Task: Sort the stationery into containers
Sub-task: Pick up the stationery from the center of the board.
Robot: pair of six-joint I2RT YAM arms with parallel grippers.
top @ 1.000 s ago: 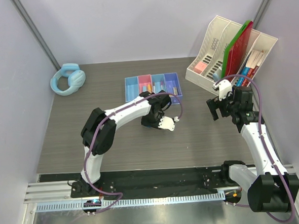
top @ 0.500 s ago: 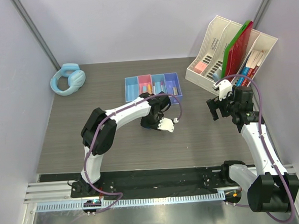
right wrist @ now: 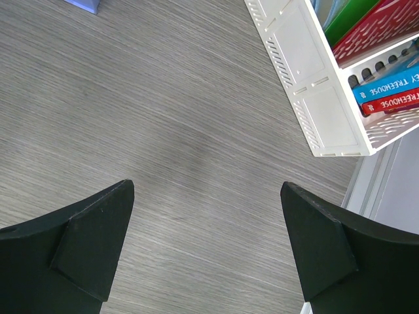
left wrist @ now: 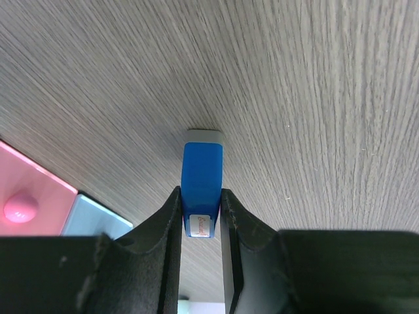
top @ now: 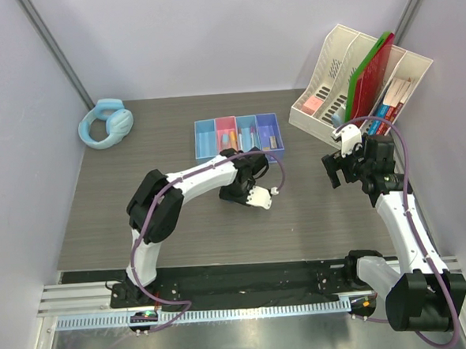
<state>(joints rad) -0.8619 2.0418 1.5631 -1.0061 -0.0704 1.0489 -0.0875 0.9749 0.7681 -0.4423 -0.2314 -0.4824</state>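
Note:
My left gripper should next move up, outward and to the left in the top view, then go down into the blue end bin point(left wrist: 97, 219) to let go, because that bin is empty.
My left gripper point(left wrist: 200, 193) is shut on a blue block point(left wrist: 201, 171) with a grey far end, holding it by its sides just over the wooden table. In the top view the left gripper point(top: 243, 183) is just in front of the row of four bins point(top: 207, 138), coloured blue, pink, blue and purple, with small items inside; the block is hidden there. Corners of the pink bin point(left wrist: 26, 186) and a blue bin point(left wrist: 98, 221) show in the left wrist view. My right gripper point(right wrist: 206, 187) is open and empty over bare table, also in the top view point(top: 336, 170).
A cream slotted file organiser point(top: 333, 65) with red and green folders and books stands at the back right, its corner close to the right gripper point(right wrist: 308, 98). Light blue headphones point(top: 105, 124) lie at the back left.
My left gripper has shifted slightly toward the near edge, still shut on the blue block. The right arm has not moved.

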